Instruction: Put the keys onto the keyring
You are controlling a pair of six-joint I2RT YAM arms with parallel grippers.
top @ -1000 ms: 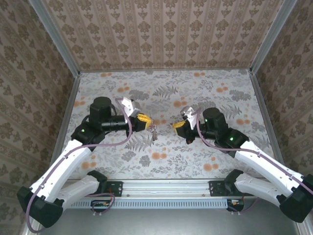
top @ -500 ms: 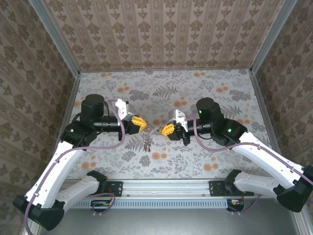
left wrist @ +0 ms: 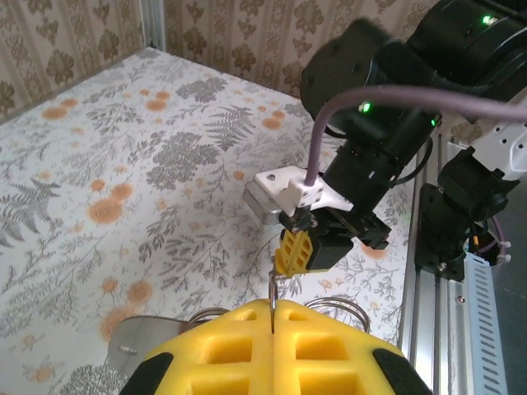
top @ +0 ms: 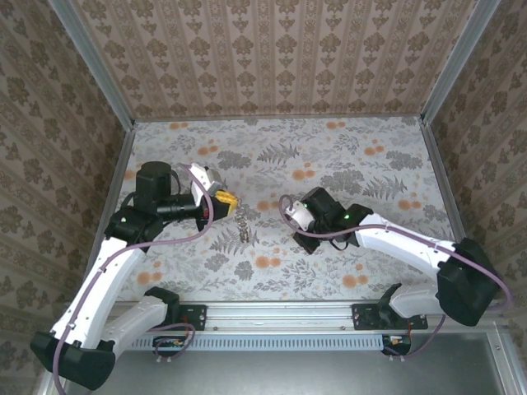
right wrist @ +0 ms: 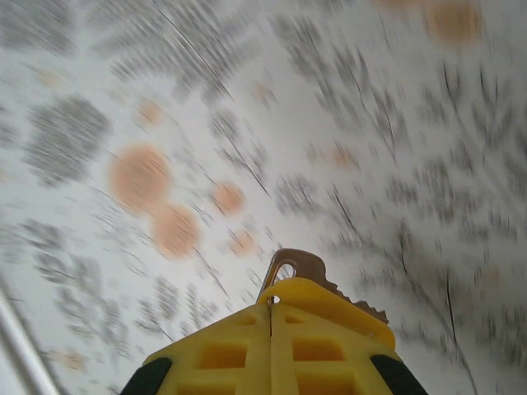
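Observation:
The right gripper comes down next until the brownish key (right wrist: 298, 265) meets the bare floral tabletop below the gripper. It then releases the key there.
My left gripper (left wrist: 272, 306) is shut on a thin wire of the keyring (left wrist: 350, 308), whose metal loops stick out on both sides of the yellow fingers. In the top view the left gripper (top: 225, 199) is left of centre, and the keyring (top: 244, 229) dangles just below and to the right of it. My right gripper (right wrist: 271, 301) is shut on a brownish key (right wrist: 298, 265). The key's holed head and toothed edge poke past the fingertips. The left wrist view has the right gripper (left wrist: 298, 251) a short way beyond the keyring wire, facing it.
The floral table (top: 346, 156) is walled by patterned panels on three sides. A metal rail (top: 280, 313) with both arm bases runs along the near edge. The right arm (top: 387, 239) lies low across the right half. A flat grey metal piece (left wrist: 136, 341) shows beside my left fingers.
The right arm has dropped low and its wrist has turned, hiding its yellow fingers in the top view. The left gripper drew back slightly to the left with the keyring.

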